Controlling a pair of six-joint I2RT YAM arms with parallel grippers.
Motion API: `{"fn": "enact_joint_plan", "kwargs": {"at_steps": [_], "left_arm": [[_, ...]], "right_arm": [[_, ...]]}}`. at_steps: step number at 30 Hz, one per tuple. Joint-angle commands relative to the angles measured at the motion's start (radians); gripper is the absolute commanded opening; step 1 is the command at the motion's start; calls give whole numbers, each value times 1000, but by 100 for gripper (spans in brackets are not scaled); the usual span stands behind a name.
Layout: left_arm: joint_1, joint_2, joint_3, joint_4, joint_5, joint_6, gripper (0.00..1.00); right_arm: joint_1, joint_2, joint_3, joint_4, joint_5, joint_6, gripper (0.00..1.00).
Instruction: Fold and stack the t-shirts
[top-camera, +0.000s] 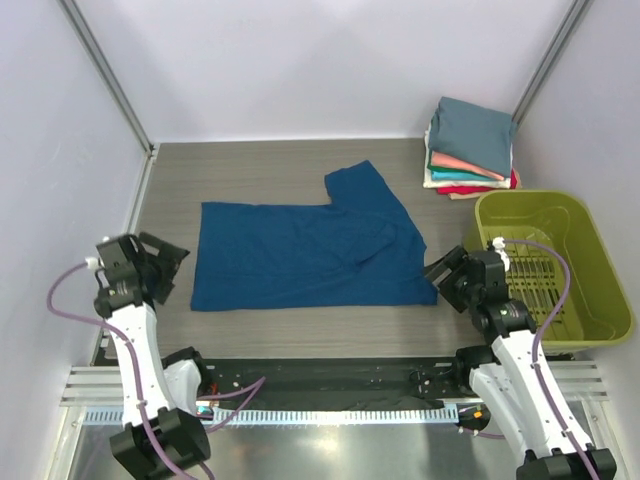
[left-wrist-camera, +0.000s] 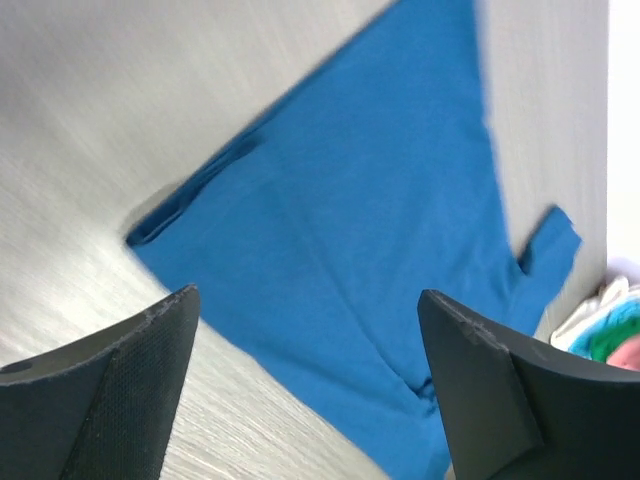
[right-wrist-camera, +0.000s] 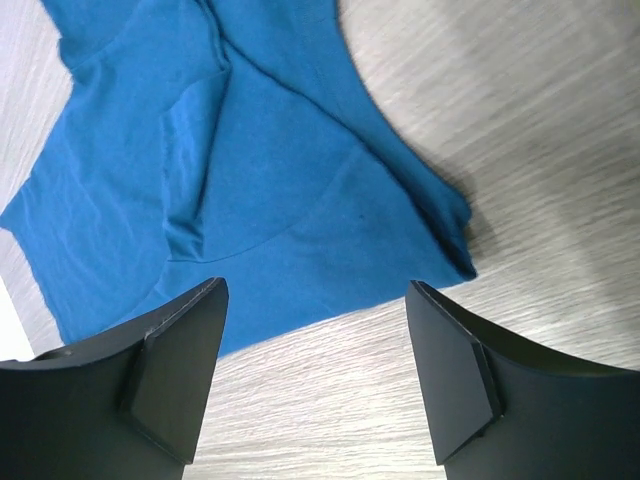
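Observation:
The far sleeve's tip (top-camera: 367, 166) still sticks out past the body of the t-shirt, so I should move my right gripper outward and to the left in the top view, down onto it.
A blue t-shirt (top-camera: 305, 250) lies spread flat mid-table, plain side up, one sleeve pointing to the far side and the other folded over the body. No print shows. It also fills the left wrist view (left-wrist-camera: 380, 240) and the right wrist view (right-wrist-camera: 230, 190). A stack of folded t-shirts (top-camera: 470, 148), slate-teal on top with coral, white, green and red below, sits at the far right. My left gripper (top-camera: 168, 265) is open and empty, just left of the shirt's left edge. My right gripper (top-camera: 444, 275) is open and empty at the shirt's near right corner.
An olive-green plastic basket (top-camera: 590, 250) stands at the right edge, just beyond my right arm. White walls close the table on three sides. A metal rail (top-camera: 330, 385) runs along the near edge.

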Motion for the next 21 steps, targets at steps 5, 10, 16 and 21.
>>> {"fn": "enact_joint_plan", "kwargs": {"at_steps": [5, 10, 16, 21], "left_arm": [[-10, 86, 101, 56, 51, 186, 81], [-33, 75, 97, 104, 107, 210, 85], [-44, 91, 71, 126, 174, 203, 88], [-45, 92, 62, 129, 177, 197, 88]], "right_arm": [[0, 241, 234, 201, -90, -132, 77], [109, 487, 513, 204, 10, -287, 77], [165, 821, 821, 203, 149, -379, 78], [172, 1022, 993, 252, 146, -404, 79]]}}
